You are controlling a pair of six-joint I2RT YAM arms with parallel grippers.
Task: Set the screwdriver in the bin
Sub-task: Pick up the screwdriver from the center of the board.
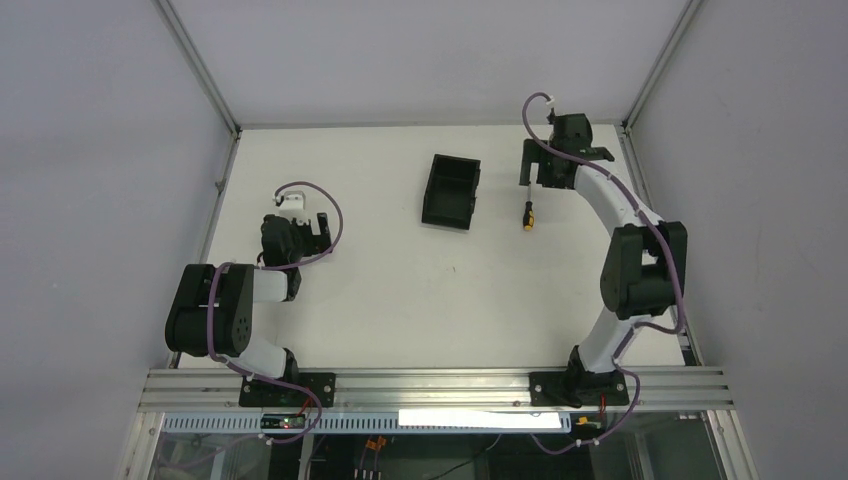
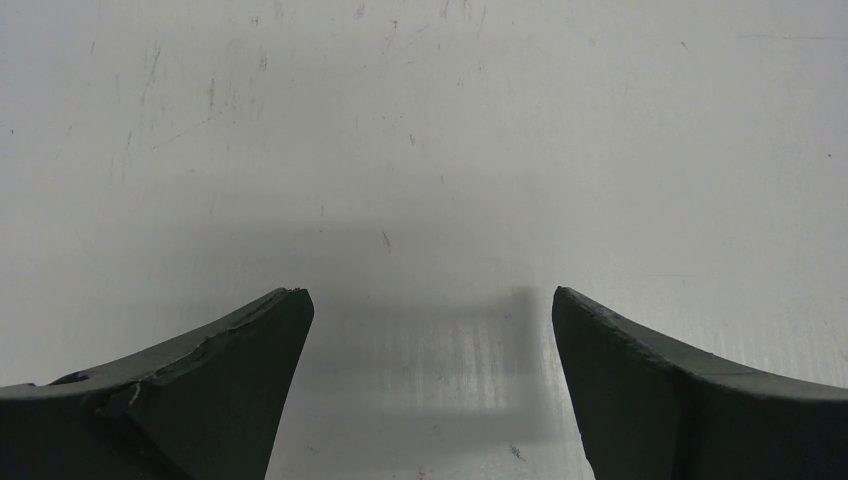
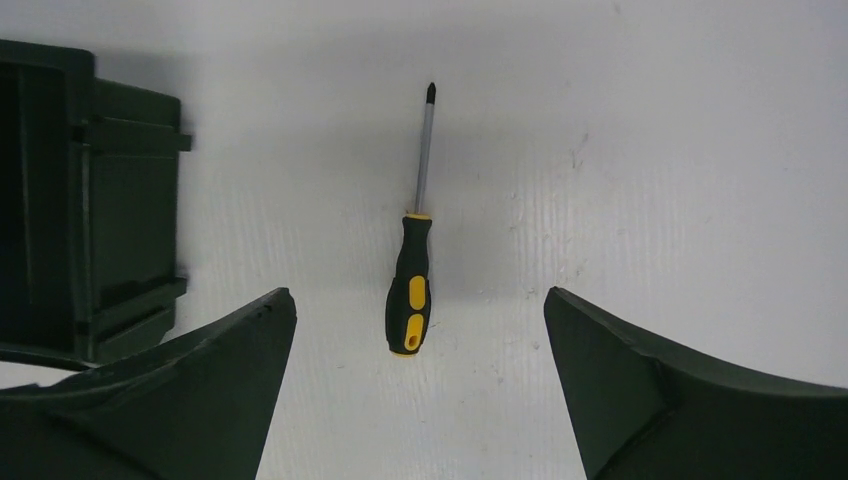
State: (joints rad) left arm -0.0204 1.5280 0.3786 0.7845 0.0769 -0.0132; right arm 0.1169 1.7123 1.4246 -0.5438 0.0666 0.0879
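Note:
My right gripper's open fingers are already lined up above either side of the handle. I will lower my right gripper onto the broad part of the black-and-yellow handle (image 1: pixel 528 217) (image 3: pixel 410 300) below it.
The screwdriver (image 1: pixel 528 214) lies flat on the white table, just right of the black bin (image 1: pixel 450 190). In the right wrist view its black-and-yellow handle (image 3: pixel 410 300) lies below and between my open fingertips, the thin shaft pointing away. The bin's outer wall (image 3: pixel 120 210) shows at the left edge there. My right gripper (image 1: pixel 548 172) (image 3: pixel 419 292) is open and empty, hovering above the table at the handle end. My left gripper (image 1: pixel 310 228) (image 2: pixel 430 292) is open and empty over bare table at the left, far from both.
The white table (image 1: pixel 400 290) is walled by grey panels and metal frame posts at the back and sides. An aluminium rail (image 1: pixel 430 385) holding both arm bases runs along the near edge.

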